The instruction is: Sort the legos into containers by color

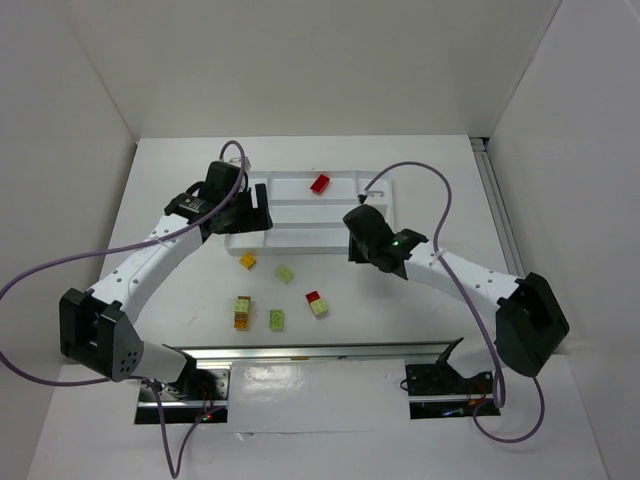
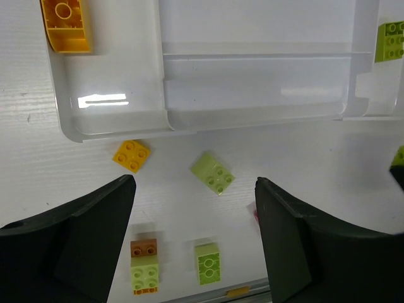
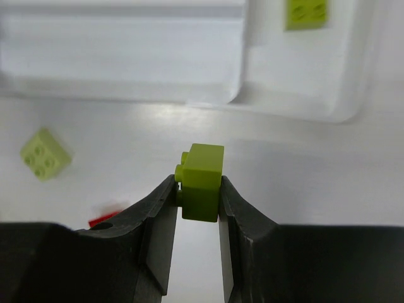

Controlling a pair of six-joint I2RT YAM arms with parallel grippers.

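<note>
I will next move my right gripper outward to let go of its lego in the green lego's compartment (image 3: 297, 74), because that is outward and to the gripper's right in the wrist view.
My right gripper (image 3: 197, 189) is shut on a light green lego (image 3: 205, 163), held just above the table by the near edge of the white tray (image 3: 126, 63). In the top view this gripper (image 1: 357, 240) hangs at the tray's (image 1: 385, 205) front right. My left gripper (image 2: 196, 183) is open with nothing between its fingers, over the tray's left front (image 1: 250, 215). In the tray lie a red lego (image 1: 320, 184), a yellow one (image 2: 65, 24) and a green one (image 2: 390, 41). On the table lie a yellow lego (image 2: 131, 155), a green lego (image 2: 213, 172) and another green lego (image 2: 207, 262).
A green-and-orange stack (image 1: 242, 312) and a red-and-green stack (image 1: 316, 304) sit on the table in front of the tray. A metal rail (image 1: 320, 352) runs along the near edge by the arm bases. White walls enclose the table on three sides.
</note>
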